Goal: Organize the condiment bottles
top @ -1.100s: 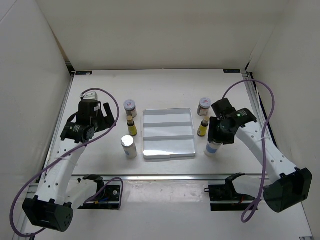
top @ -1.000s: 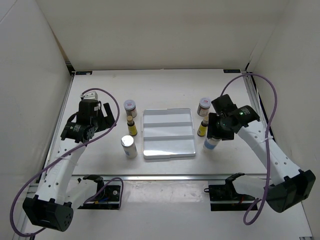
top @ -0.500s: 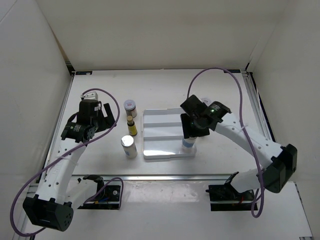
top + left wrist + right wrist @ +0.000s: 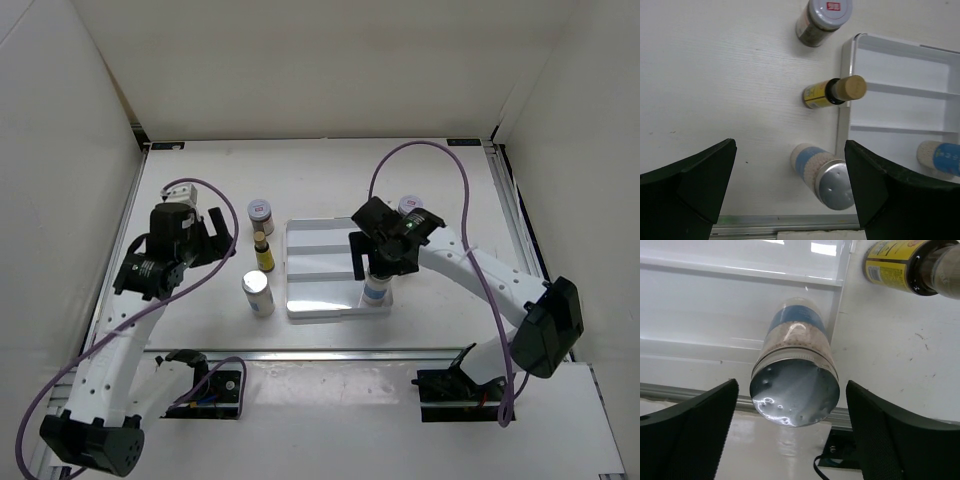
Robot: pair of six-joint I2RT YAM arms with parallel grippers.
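Note:
I will bring my left gripper down and to the right in the top view, around the second shaker's silver lid (image 4: 255, 282), because that shaker is still outside the tray (image 4: 320, 262).
A silver-topped white shaker (image 4: 375, 291) (image 4: 794, 360) stands upright at the right end of the white tray's (image 4: 320, 262) nearest compartment. My right gripper (image 4: 376, 264) (image 4: 792, 390) hangs open over it, a finger on each side with a gap to the shaker. Left of the tray stand a jar (image 4: 260, 211) (image 4: 822, 20), a yellow bottle (image 4: 263, 252) (image 4: 832, 92) and a second shaker (image 4: 257, 293) (image 4: 822, 175). My left gripper (image 4: 205, 240) (image 4: 790, 145) is open and empty, above the table left of them. Another yellow bottle (image 4: 905, 262) stands right of the tray.
A second white-lidded jar (image 4: 410, 203) peeks out behind the right arm, on the table right of the tray. The right arm reaches across that side. The table's metal front rail (image 4: 330, 352) runs just near of the tray.
The right arm carried the shaker leftward from the table beside the tray into the tray's near right corner, then opened its jaws off it. The left arm barely shifted.

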